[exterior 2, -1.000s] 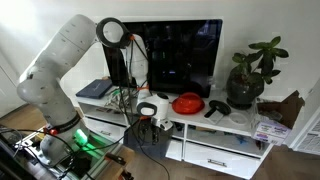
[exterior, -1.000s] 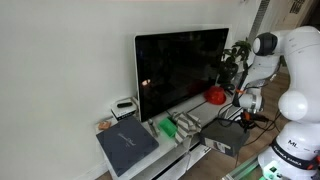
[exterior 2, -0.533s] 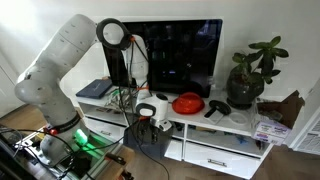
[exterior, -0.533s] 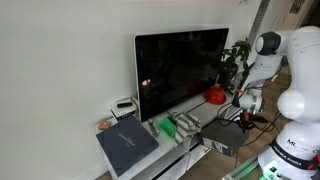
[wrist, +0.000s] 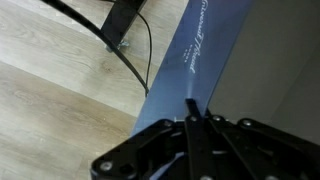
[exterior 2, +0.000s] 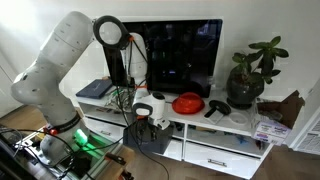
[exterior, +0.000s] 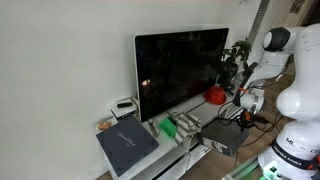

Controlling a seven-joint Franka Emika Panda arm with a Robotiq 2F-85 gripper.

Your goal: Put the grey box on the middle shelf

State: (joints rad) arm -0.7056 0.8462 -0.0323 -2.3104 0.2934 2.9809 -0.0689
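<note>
The grey box (exterior: 225,135) still hangs before the TV stand's front edge, so next my gripper will carry it outward into the opening over the middle shelf to release it there.
The grey box (exterior: 225,135) hangs flat in front of the white TV stand, just off its front edge; it also shows in an exterior view (exterior 2: 152,140). My gripper (exterior: 243,112) (exterior 2: 148,118) is above it and shut on it. In the wrist view the jaws (wrist: 192,120) pinch a thin edge of the box (wrist: 200,60), which looks bluish there with small lettering. The middle shelf (exterior 2: 225,133) (exterior: 190,152) is the white board under the stand's top, partly hidden behind the box.
A large black TV (exterior: 180,70) stands on the stand's top. A darker slate-grey flat box (exterior: 125,145) (exterior 2: 95,88) lies at one end. A red object (exterior 2: 187,103), a black controller (exterior 2: 217,107) and a potted plant (exterior 2: 248,75) sit along the top. Wooden floor and cables (wrist: 130,45) lie below.
The arm's upper joints have shifted a little. The gripper and the box stay almost where they were, with a slight drift sideways along the stand.
</note>
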